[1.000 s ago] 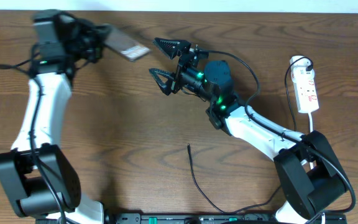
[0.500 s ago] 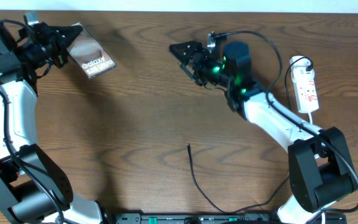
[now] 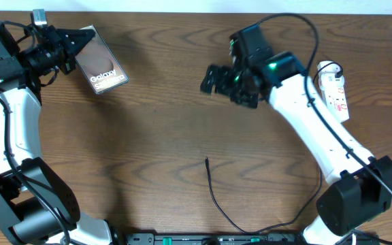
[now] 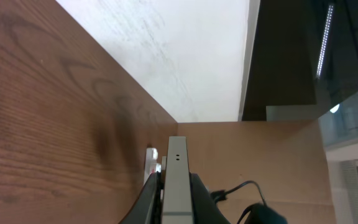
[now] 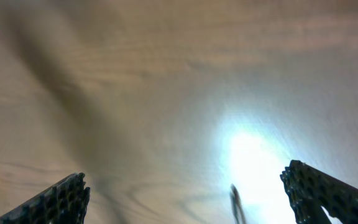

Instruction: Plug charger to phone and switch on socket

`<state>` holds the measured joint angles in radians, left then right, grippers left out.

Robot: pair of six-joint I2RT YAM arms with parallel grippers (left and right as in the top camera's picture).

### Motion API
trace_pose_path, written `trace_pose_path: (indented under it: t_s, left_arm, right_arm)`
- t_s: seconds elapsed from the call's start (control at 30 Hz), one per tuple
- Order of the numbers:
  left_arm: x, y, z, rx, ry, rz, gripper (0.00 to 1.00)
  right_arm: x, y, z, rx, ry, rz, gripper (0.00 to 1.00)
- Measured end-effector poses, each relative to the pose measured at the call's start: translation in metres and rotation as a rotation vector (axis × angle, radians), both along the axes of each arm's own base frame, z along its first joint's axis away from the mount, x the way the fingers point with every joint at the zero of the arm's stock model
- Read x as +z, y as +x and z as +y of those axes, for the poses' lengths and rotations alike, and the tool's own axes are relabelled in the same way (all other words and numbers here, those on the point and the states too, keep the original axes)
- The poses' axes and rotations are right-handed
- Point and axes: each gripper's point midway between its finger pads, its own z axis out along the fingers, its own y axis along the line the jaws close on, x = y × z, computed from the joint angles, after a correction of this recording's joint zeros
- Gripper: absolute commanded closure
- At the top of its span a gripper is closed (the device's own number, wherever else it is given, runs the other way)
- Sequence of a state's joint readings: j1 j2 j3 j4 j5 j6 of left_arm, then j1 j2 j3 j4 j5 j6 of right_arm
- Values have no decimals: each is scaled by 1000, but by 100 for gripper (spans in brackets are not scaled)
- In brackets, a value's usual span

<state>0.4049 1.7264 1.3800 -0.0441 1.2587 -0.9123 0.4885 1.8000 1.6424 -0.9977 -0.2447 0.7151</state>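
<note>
My right gripper will next move back and down, with its open fingers on either side of the charger's black plug, because the plug is nearer my base.
My left gripper is shut on the phone at the far left; the dark screen with white "Galaxy" lettering faces up and is tilted. In the left wrist view the phone's pale edge stands between the two jaws. The charger, a thin black cable, lies on the table at the front middle, its plug tip pointing away. My right gripper is open and empty above the table's middle right. In the right wrist view the plug tip shows blurred between the spread fingers. The socket lies at the far right.
The white power strip has a white round plug at its far end and a white cord. A black cable loops over the right arm. In the left wrist view the wall rises beyond the table edge.
My right arm has swung right and turned its gripper downward over the table. My left gripper has shifted the phone slightly left, still holding it.
</note>
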Motion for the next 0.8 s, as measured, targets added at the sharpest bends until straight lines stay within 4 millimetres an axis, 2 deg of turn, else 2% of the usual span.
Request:
trace_pose_path:
  t_s: [0.2,0.3,0.4,0.6,0.8]
  left_arm:
    - [0,0,-1,-5,2,-6,93]
    - [2,-3,-3,-29,4,-23,93]
    - [3,-5,-5,-45,4,-34,92]
    - [4,-5,-5,-51,10,-44,93]
    - [4,-5,-5,-51,11,-45,93]
  right_arm:
    - [-37,-55,25,101,-144,70,1]
    - [-64,-84,26,111,-209,133,2]
    - [-92,-113,18,108,-270,210,4]
    - [-118,-144,4,113,-312,314,12]
    - [-125,-159,2,128,-315,363,18]
